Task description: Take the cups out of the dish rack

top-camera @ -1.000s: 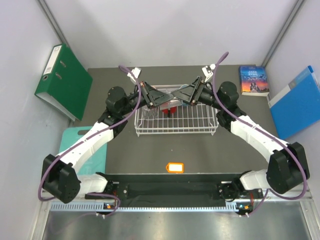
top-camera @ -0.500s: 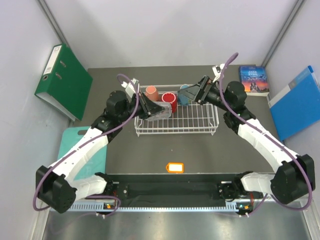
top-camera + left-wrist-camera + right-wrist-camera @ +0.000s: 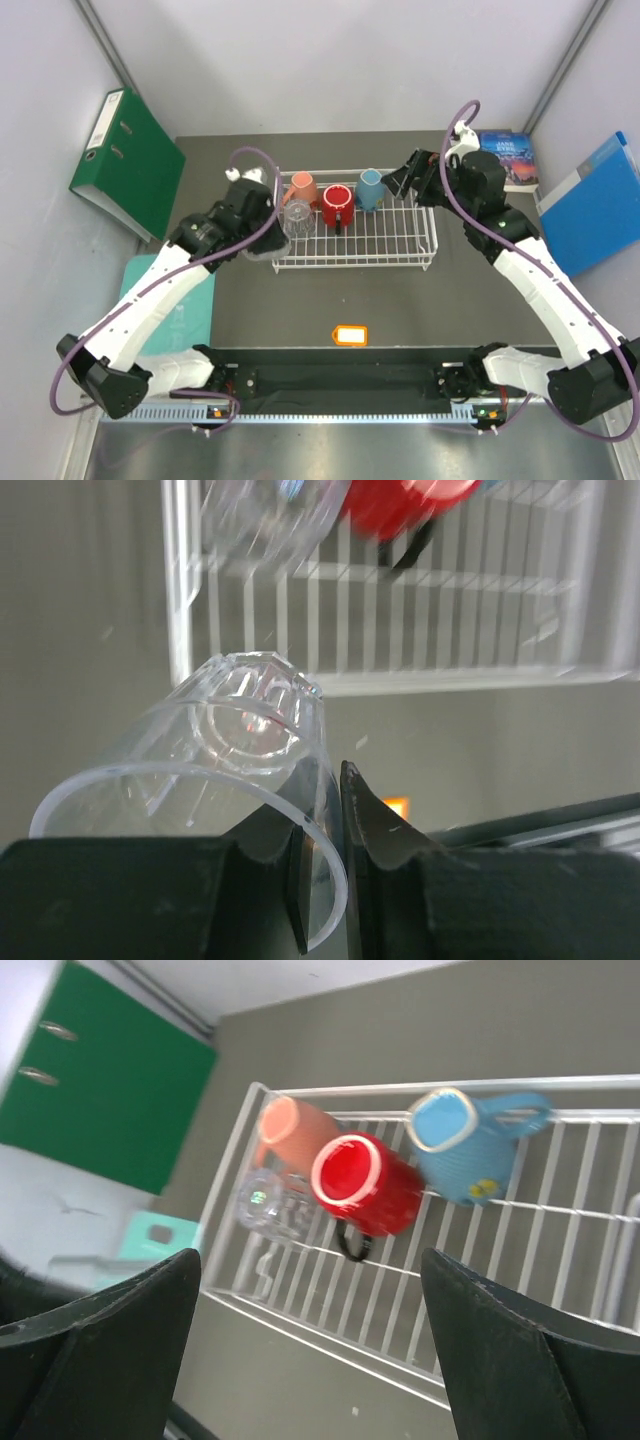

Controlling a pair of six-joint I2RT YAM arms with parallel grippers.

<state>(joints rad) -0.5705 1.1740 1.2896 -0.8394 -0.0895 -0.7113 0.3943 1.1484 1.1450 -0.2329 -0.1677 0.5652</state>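
Observation:
The left gripper should next lower the tumbler back onto the bare tabletop beside the orange tag and release it, because that clear spot lies below the gripper and back.
The white wire dish rack [image 3: 385,250] sits mid-table. In its back row stand a salmon-pink mug [image 3: 300,187], a glossy red mug [image 3: 337,205] and a light blue mug [image 3: 372,188]. My left gripper [image 3: 275,218] is shut on the rim of the clear glass tumbler [image 3: 297,217], holding it tilted above the rack's left end. In the left wrist view the tumbler [image 3: 190,780] is pinched at its rim by my gripper [image 3: 325,880]. My right gripper [image 3: 397,186] is open and empty above the rack's right back corner. Its wrist view shows the red mug [image 3: 365,1185], the blue mug [image 3: 465,1145], the salmon mug [image 3: 290,1130] and a second clear glass standing in the rack [image 3: 268,1202].
An orange tag [image 3: 350,334] lies in front of the rack. A green binder [image 3: 125,160] leans at the left wall, with a teal cutting board [image 3: 150,285] below it. A book [image 3: 507,160] and a blue folder [image 3: 595,205] lie at the right.
My left gripper has drawn back to the left with the glass tumbler, off the mugs. My right gripper has pulled back to the right, uncovering the three mugs.

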